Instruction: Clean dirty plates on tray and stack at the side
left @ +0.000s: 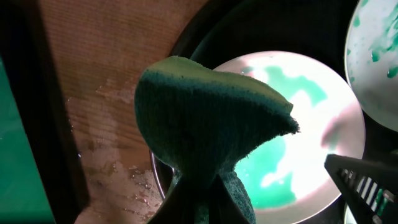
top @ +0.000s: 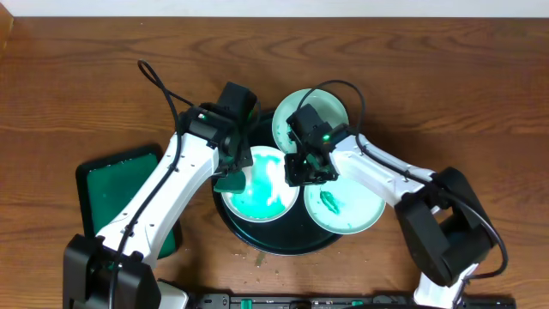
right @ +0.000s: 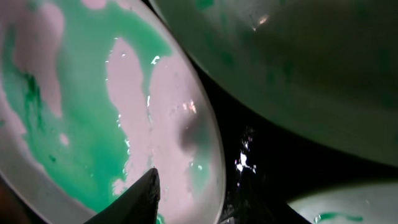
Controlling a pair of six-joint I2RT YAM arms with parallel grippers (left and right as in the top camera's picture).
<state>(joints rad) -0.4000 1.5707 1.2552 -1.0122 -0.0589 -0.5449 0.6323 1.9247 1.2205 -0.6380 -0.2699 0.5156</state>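
Observation:
The wide-smeared plate's rim is closer to the outer finger of my right gripper than to the inner one, so I will move that gripper slightly toward the far plate next and close it on that rim.
Three dirty plates lie on the round black tray (top: 273,242). The left plate (top: 268,199) carries a wide wet green smear (right: 81,118). The right plate (top: 352,210) has a small green smear, and the far plate (top: 302,110) lies partly under the right arm. My left gripper (top: 230,176) is shut on a dark green sponge (left: 205,118), which hangs over the left plate's left edge (left: 305,124). My right gripper (top: 307,170) stands open astride that plate's right rim. One of its fingers (right: 142,198) is over the plate, and the other is dark outside the rim.
A smaller green rectangular tray (top: 111,184) lies to the left on the wooden table. Water drops wet the wood (left: 112,168) beside the black tray. The right gripper's finger (left: 367,183) shows in the left wrist view. Green specks lie in front of the tray (top: 262,256).

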